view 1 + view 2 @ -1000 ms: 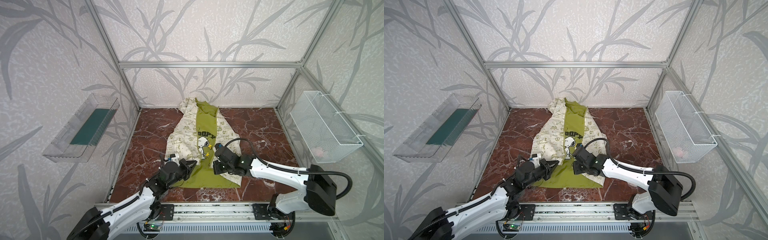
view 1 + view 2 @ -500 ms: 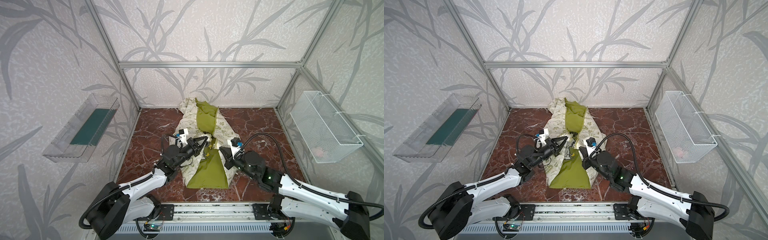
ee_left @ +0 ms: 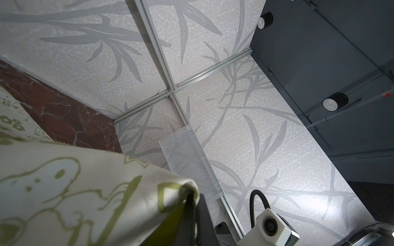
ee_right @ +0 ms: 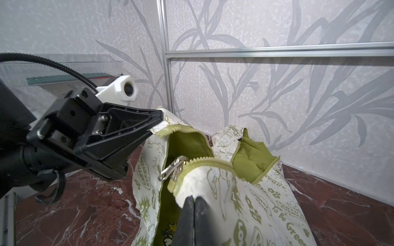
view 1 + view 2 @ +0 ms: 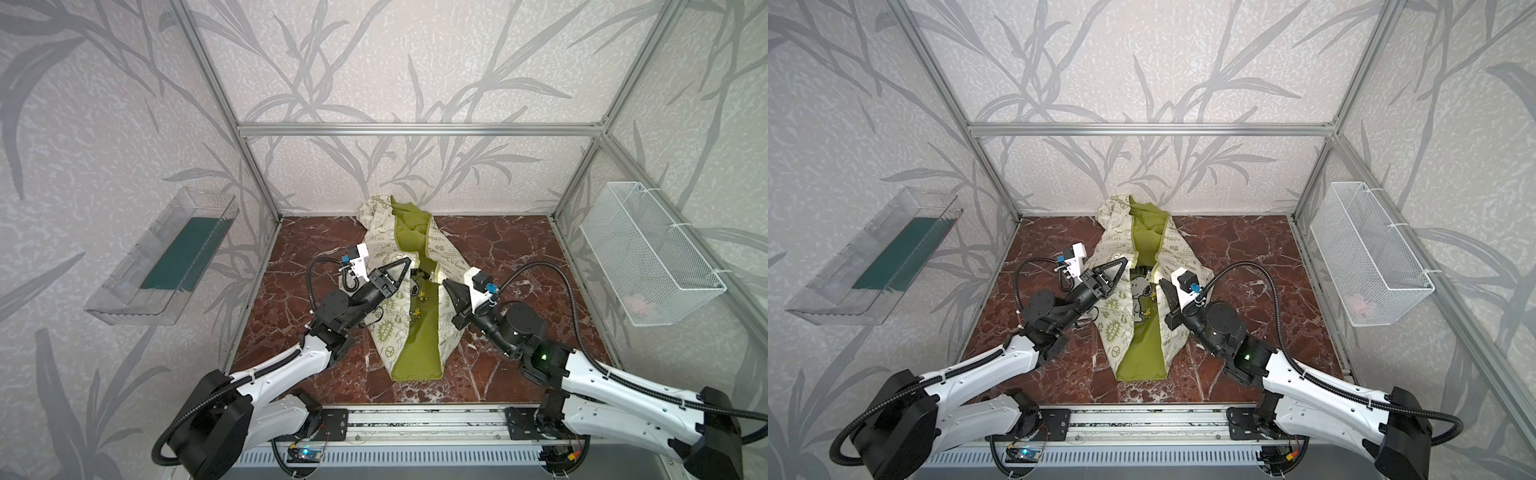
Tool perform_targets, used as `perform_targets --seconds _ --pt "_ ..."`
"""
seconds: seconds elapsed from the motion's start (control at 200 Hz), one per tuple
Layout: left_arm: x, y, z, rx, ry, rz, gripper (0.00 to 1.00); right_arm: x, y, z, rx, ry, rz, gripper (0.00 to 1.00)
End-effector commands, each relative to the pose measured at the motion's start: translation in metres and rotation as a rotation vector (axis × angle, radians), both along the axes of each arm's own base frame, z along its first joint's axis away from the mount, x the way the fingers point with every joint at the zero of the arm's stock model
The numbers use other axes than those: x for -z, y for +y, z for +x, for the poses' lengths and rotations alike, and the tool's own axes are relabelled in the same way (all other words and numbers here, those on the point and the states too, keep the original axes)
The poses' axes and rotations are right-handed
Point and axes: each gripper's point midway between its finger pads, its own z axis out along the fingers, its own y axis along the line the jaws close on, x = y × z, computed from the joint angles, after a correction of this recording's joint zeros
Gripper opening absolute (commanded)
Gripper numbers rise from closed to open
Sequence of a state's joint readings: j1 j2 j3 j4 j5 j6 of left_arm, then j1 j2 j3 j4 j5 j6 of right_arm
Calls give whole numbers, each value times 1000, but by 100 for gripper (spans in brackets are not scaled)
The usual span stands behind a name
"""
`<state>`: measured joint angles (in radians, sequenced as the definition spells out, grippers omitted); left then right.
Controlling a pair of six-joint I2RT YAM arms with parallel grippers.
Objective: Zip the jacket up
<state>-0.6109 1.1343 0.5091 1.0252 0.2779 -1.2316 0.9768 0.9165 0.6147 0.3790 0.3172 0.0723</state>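
Next I will lower my right gripper back toward the bare marble floor (image 5: pixel 473 358) beside the jacket's near hem and release the front panel, since that floor lies below the gripper, nearer my base.
The jacket (image 5: pixel 388 330) (image 5: pixel 1113 328), cream with olive-green prints, lies on the marble floor with its hood toward the back wall and its olive lining showing. My left gripper (image 5: pixel 409 261) (image 5: pixel 1126 259) (image 3: pixel 197 198) is shut on the corner of one front panel and holds it up off the floor. My right gripper (image 5: pixel 444 281) (image 5: pixel 1160 281) (image 4: pixel 194 198) is shut on the other front panel's edge, just below the zipper slider with its metal ring pull (image 4: pixel 172 168). The zipper is undone and the two held corners hang a short way apart.
A clear plastic bin (image 5: pixel 166 262) hangs on the left wall and a white wire basket (image 5: pixel 648 257) on the right wall. Aluminium frame posts stand at the back corners. Bare marble floor (image 5: pixel 519 249) lies on both sides of the jacket.
Both grippers have risen from the jacket's hem near the front and moved back, lifting the two front corners with them. The jacket's lower front now looks narrower.
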Motion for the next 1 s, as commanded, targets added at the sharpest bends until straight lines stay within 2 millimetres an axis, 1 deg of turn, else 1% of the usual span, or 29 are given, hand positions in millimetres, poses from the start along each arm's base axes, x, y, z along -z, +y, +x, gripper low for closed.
perform_targets --seconds 0.0,0.05,0.115,0.18,0.24,0.37,0.4,0.485,0.555,0.6,0.63,0.665,0.695,0.735,0.805,0.88,0.91,0.94,0.995 --pt "-10 8 2 -35 -41 -5 0 34 -29 8 154 175 -40 0" --pt "4 7 3 -32 -10 9 0 61 -48 8 234 273 -31 0" --pt "21 4 4 -19 26 21 0 98 -68 5 285 408 -21 0" --pt "41 -1 3 5 70 37 0 138 -89 -4 334 572 -18 0" --pt "56 -6 2 34 104 42 0 167 -108 -13 391 710 -6 0" --pt "84 -20 -2 97 176 60 0 205 -135 -37 463 917 -9 0" --pt "90 -23 -4 107 188 65 0 211 -139 -42 469 969 2 0" --pt "102 -28 -6 130 220 64 0 228 -138 -56 439 1097 -18 0" --pt "111 -29 -6 132 243 61 0 233 -135 -64 408 1156 -62 0" --pt "114 -30 -7 135 249 62 0 235 -131 -66 384 1171 -80 0" --pt "116 -31 -7 138 254 65 0 232 -126 -64 356 1166 -79 2" --pt "118 -31 -7 138 260 66 0 228 -118 -62 309 1153 -71 5" --pt "119 -32 -7 140 262 66 0 222 -109 -59 257 1129 -51 5" --pt "119 -33 -6 141 262 62 0 216 -102 -57 214 1107 -28 6" --pt "119 -35 -6 150 265 55 0 205 -94 -51 169 1059 18 0" --pt "120 -36 -5 155 272 47 0 192 -86 -49 113 1010 63 0" --pt "120 -37 -5 158 273 42 0 190 -84 -49 97 1003 77 0" --pt "121 -37 -5 161 276 40 0 191 -86 -49 114 1006 77 0" --pt "121 -38 -4 165 277 34 0 196 -93 -51 145 1019 59 5"
